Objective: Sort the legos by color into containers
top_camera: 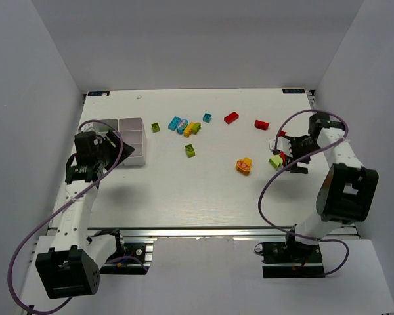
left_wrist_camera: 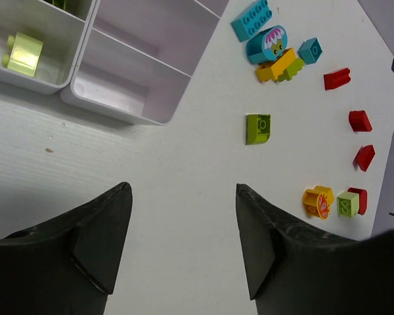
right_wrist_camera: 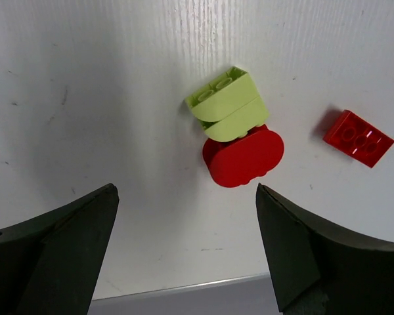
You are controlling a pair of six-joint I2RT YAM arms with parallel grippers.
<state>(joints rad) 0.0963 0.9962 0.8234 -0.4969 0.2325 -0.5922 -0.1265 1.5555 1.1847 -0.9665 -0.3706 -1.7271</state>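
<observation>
The right gripper moves down and to the left in the top view next until its fingers straddle the lime brick on the table, which lies that way.
The legos lie scattered over the white table: a cyan cluster [top_camera: 178, 124], a lime brick [top_camera: 190, 150], an orange piece [top_camera: 243, 165] and red bricks [top_camera: 231, 117]. The white tray of containers [top_camera: 132, 141] stands at the left, and one compartment holds a lime brick [left_wrist_camera: 23, 54]. My left gripper [left_wrist_camera: 184, 187] hangs open and empty just in front of the tray [left_wrist_camera: 118, 111]. My right gripper [right_wrist_camera: 187, 190] is open above the table's right edge. Just ahead of it a lime brick [right_wrist_camera: 226, 105] sits against a rounded red brick [right_wrist_camera: 244, 156]. Neither brick is between the fingers.
A flat red brick [right_wrist_camera: 358, 138] lies to the right of the lime and red pair. More red pieces [left_wrist_camera: 360, 121] and a lime curved brick [left_wrist_camera: 257, 128] show in the left wrist view. The table's metal edge [right_wrist_camera: 184, 292] runs just under the right gripper.
</observation>
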